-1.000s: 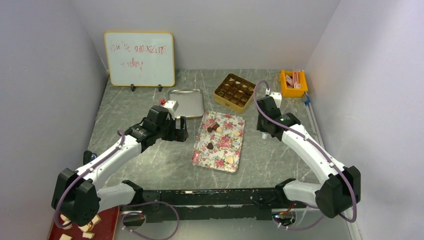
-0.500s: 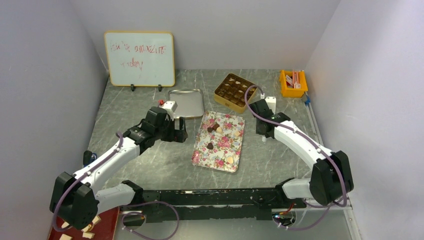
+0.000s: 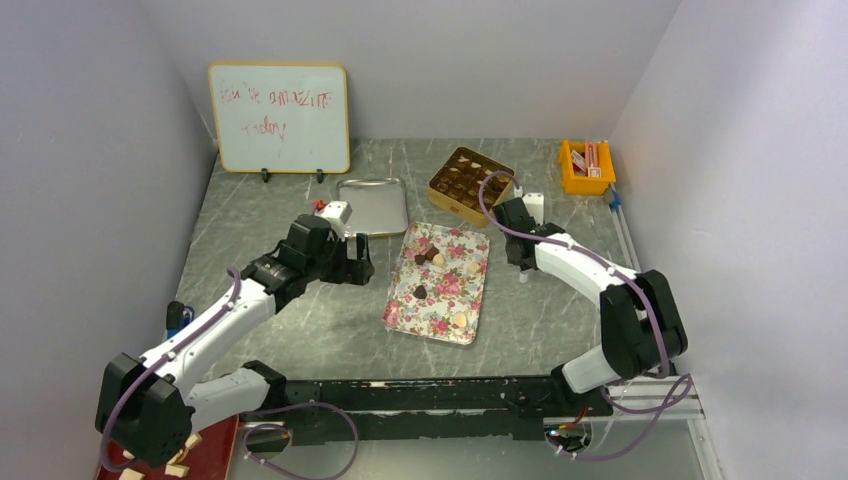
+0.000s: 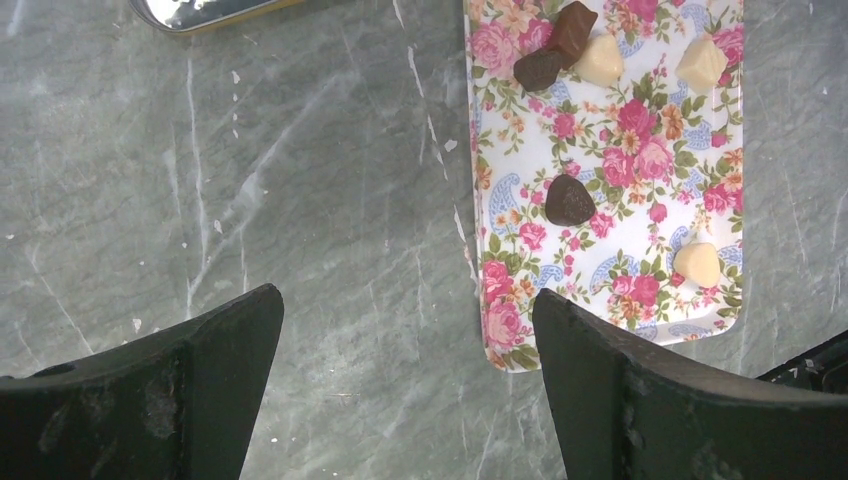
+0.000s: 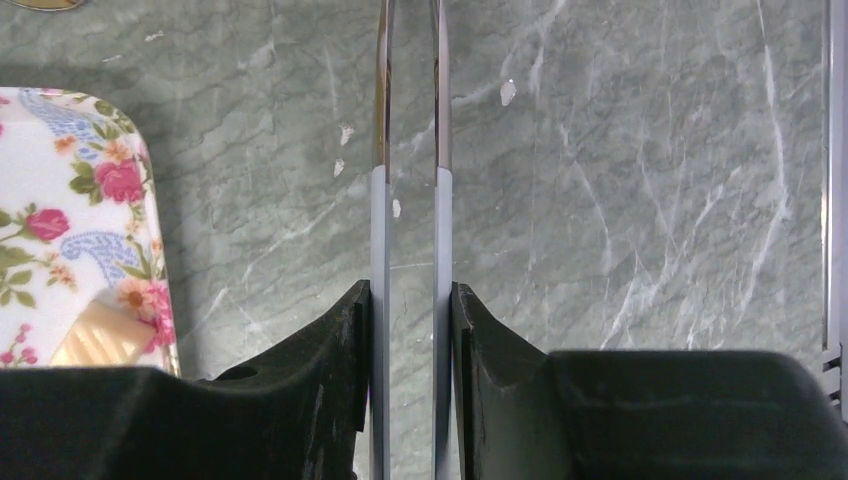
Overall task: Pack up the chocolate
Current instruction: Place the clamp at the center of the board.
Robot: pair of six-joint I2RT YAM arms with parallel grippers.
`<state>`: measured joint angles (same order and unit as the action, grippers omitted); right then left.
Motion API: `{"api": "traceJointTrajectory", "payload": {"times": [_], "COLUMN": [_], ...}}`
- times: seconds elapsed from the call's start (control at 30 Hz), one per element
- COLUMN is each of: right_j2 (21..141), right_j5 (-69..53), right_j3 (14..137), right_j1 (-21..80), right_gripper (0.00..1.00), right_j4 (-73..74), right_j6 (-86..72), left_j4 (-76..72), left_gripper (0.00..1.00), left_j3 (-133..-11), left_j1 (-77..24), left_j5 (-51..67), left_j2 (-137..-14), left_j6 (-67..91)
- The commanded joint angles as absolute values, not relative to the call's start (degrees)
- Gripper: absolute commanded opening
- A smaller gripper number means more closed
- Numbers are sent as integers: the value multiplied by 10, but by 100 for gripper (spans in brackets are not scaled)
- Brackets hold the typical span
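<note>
The robot next needs to lower its right gripper and release the thin metal tongs beside the floral tray.
Several pieces of chocolate lie on a floral tray: a dark one, a dark pair, and cream ones. My left gripper is open and empty, hovering over bare table just left of the tray's near corner. My right gripper is shut on a pair of thin metal tongs that point away over the table, right of the tray. A cream chocolate lies by that tray edge. In the top view the right gripper sits beside the tray's right edge.
A gold box with compartments stands behind the tray, a silver lid to its left. A whiteboard leans at the back left, an orange bin at the back right. A red tray with beige chunks is at the near left.
The right arm has come down beside the floral tray with the tongs, its elbow folding in. The left arm has hardly moved.
</note>
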<state>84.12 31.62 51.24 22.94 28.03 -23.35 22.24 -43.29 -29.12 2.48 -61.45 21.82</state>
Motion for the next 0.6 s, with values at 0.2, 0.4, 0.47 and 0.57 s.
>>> {"api": "traceJointTrajectory", "payload": {"times": [0.2, 0.4, 0.47, 0.57], "right_j2": [894, 897, 912, 933], "right_j5": [323, 314, 313, 305], "right_j3": [502, 500, 512, 521], "right_j1": [212, 206, 206, 205], "right_gripper": [23, 25, 27, 29], "right_j4": [278, 289, 305, 317], "right_j6": [-232, -244, -250, -257], "left_j4": [214, 206, 203, 201], "left_gripper": [100, 100, 100, 100], "left_j3": [-425, -425, -425, -425], "left_j1": [-292, -293, -294, -293], "left_j5": [19, 21, 21, 22], "left_j2": [-609, -618, -620, -624], "left_j6": [224, 224, 224, 225]}}
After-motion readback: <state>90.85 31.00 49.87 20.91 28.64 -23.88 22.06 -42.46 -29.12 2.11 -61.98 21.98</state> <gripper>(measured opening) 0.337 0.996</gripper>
